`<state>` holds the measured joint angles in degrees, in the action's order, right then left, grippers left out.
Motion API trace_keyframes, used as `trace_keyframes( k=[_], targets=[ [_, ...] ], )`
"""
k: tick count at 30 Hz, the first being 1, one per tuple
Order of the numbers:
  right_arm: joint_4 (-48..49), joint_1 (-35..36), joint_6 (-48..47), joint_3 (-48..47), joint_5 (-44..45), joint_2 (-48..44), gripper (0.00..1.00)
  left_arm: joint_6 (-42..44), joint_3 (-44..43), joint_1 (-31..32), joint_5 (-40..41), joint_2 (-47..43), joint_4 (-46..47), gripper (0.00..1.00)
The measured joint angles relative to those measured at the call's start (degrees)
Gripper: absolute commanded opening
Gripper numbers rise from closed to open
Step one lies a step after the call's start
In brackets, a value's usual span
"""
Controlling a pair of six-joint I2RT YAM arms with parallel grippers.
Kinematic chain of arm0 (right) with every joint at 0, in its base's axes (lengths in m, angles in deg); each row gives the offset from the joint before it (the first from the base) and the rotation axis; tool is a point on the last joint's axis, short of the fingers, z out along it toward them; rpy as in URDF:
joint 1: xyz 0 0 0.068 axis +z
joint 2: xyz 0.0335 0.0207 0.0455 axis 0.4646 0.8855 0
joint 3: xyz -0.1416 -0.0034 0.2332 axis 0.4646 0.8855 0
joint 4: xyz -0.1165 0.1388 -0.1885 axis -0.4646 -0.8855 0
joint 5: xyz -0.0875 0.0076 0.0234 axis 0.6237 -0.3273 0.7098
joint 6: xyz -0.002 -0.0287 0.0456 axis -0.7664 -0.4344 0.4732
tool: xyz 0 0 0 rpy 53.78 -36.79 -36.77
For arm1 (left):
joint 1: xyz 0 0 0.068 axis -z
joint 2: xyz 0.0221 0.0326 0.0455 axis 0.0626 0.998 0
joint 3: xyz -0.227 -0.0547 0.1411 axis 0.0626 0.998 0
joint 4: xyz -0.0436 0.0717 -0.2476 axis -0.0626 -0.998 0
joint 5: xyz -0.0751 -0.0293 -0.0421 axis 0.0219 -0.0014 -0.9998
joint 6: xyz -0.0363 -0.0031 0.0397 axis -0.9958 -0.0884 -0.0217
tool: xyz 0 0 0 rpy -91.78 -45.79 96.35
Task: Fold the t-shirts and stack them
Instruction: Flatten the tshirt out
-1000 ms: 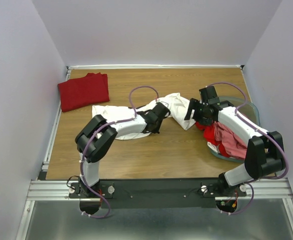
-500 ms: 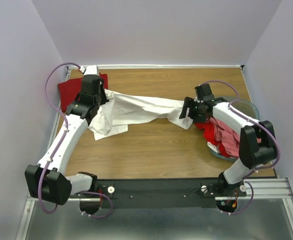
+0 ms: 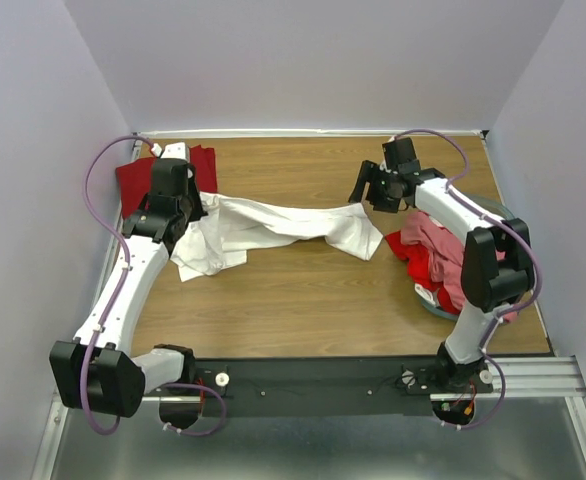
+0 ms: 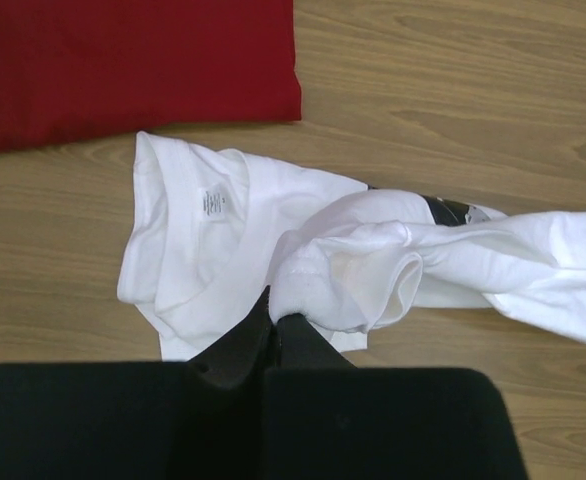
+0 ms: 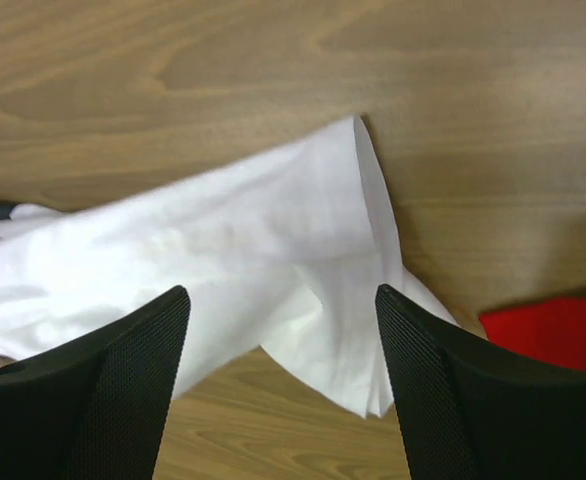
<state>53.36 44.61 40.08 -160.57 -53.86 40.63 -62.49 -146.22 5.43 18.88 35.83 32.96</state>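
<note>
My right gripper lowers to the far corner of the white t-shirt's end [image 3: 359, 210] [image 5: 349, 136] by the heap next, since my left gripper already holds the collar end.
The large white t-shirt [image 3: 283, 222] lies stretched across the table from left to right. My left gripper [image 3: 180, 207] is shut on a bunched fold of it [image 4: 348, 275] near the collar end, jaws pressed together at the cloth [image 4: 273, 318]. The folded dark red t-shirt [image 3: 138, 182] lies at the back left, just beyond that gripper [image 4: 123, 60]. My right gripper [image 3: 371, 190] is open and empty, hovering over the white shirt's right end [image 5: 273, 240], its fingers spread wide apart [image 5: 281, 300]. Red and pink t-shirts [image 3: 438, 255] are heaped at the right.
The teal bin [image 3: 435, 308] holds the red and pink heap near the right table edge. A patch of red cloth [image 5: 558, 335] shows at the right of the right wrist view. Walls close in the table at the left, back and right.
My left arm swung from the table's middle to the back left, dragging the white shirt out long. My right gripper left the shirt's right end and moved back, now open.
</note>
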Motion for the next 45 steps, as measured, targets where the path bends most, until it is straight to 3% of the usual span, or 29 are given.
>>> trace_keyframes(
  k=[4, 14, 24, 29, 36, 40, 45],
  targets=[
    [1.2, 0.0, 0.4, -4.3, 0.0, 4.5, 0.72, -0.1, 1.6, 0.0, -1.0, -1.3, -0.5, 0.00],
    [1.0, 0.0, 0.9, -4.5, 0.0, 12.0, 0.60, -0.2, 1.7, 0.0, -2.0, -2.1, -1.4, 0.00],
    [1.1, -0.1, 2.3, -3.0, 0.3, 11.5, 0.42, -0.2, 1.7, 0.0, -2.0, -2.1, -1.8, 0.00],
    [0.9, -0.1, 2.6, -1.6, 1.6, 9.8, 0.21, -0.2, 1.7, 0.0, -2.0, -2.1, -1.8, 0.00],
    [0.4, -0.7, 2.2, -2.3, 3.2, 9.3, 0.12, 0.0, 1.7, 0.0, -2.2, -2.1, -1.8, 0.00],
    [-0.3, -1.8, 1.7, -4.2, 4.1, 9.2, 0.01, 0.7, 1.7, 0.0, -3.4, -2.8, -1.7, 0.00],
    [-1.3, -3.0, 0.7, -4.9, 5.0, 7.4, 0.01, 1.6, 2.0, 0.0, -4.4, -4.1, -1.8, 0.00]
  ],
)
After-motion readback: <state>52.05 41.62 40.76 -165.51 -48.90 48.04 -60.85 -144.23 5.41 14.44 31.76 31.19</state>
